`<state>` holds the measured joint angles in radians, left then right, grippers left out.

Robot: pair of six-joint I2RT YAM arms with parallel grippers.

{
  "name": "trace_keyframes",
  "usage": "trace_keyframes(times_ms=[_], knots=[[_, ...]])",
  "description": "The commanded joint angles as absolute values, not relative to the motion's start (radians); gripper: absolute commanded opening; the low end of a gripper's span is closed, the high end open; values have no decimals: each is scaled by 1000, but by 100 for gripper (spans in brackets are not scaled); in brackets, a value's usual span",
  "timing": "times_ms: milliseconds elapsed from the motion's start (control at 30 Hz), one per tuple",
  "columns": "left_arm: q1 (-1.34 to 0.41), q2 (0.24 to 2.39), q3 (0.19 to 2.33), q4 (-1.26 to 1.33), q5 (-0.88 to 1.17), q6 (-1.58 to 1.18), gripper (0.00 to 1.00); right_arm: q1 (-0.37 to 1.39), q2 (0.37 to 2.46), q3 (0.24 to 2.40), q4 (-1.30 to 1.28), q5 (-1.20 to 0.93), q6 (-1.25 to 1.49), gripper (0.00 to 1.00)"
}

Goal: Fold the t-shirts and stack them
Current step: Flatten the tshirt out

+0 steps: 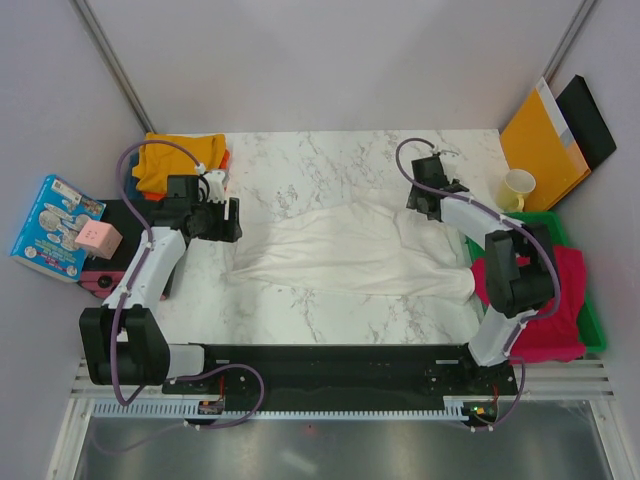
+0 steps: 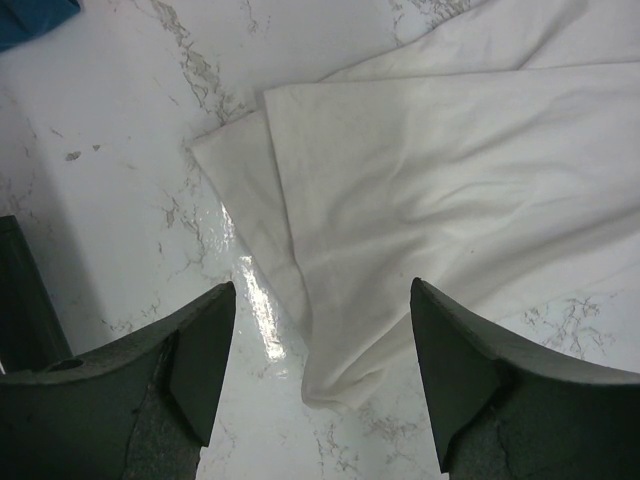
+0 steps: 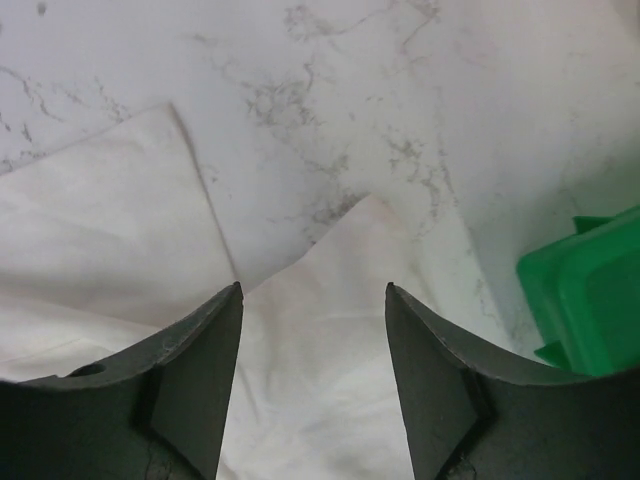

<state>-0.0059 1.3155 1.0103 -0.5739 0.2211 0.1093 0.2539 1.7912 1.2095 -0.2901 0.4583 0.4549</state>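
Note:
Next, the right gripper moves down and slightly toward the green tray onto the white t-shirt's pointed corner (image 1: 433,224) (image 3: 370,266). That cloth lies free beneath its open fingers.
A white t-shirt (image 1: 350,250) lies spread and creased across the middle of the marble table (image 1: 330,160). My left gripper (image 1: 230,220) hovers open over its left end; in the left wrist view a folded corner of the shirt (image 2: 340,380) lies below the gap between the fingers of the left gripper (image 2: 322,284). My right gripper (image 1: 418,200) stands open over the shirt's far right part, and white cloth (image 3: 320,380) shows beneath the right gripper (image 3: 314,286), ungripped. A mustard yellow shirt (image 1: 175,160) on an orange one (image 1: 224,160) lies back left. A crimson-pink shirt (image 1: 545,300) fills the tray.
A green plastic tray (image 1: 592,320) sits at the right edge, its corner (image 3: 590,290) near my right gripper. An orange-yellow envelope (image 1: 540,140), a black panel (image 1: 590,120) and a pale yellow mug (image 1: 517,188) stand back right. A picture box (image 1: 50,228) and pink cube (image 1: 97,238) lie left. Blue cloth (image 2: 30,18) shows.

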Motion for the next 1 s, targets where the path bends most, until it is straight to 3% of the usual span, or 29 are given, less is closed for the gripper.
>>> trace_keyframes(times_ms=[0, 467, 733, 967], knots=[[-3, 1315, 1017, -560, 253, 81, 77, 206, 1741, 1166, -284, 503, 485, 65], [-3, 1322, 1008, -561, 256, 90, 77, 153, 1839, 1134, -288, 463, 538, 57], [-3, 1324, 1000, -560, 253, 91, 77, 147, 1871, 1137, -275, 465, 540, 44], [-3, 1327, 1000, -560, 253, 91, 77, 137, 1884, 1127, -265, 443, 546, 23]])
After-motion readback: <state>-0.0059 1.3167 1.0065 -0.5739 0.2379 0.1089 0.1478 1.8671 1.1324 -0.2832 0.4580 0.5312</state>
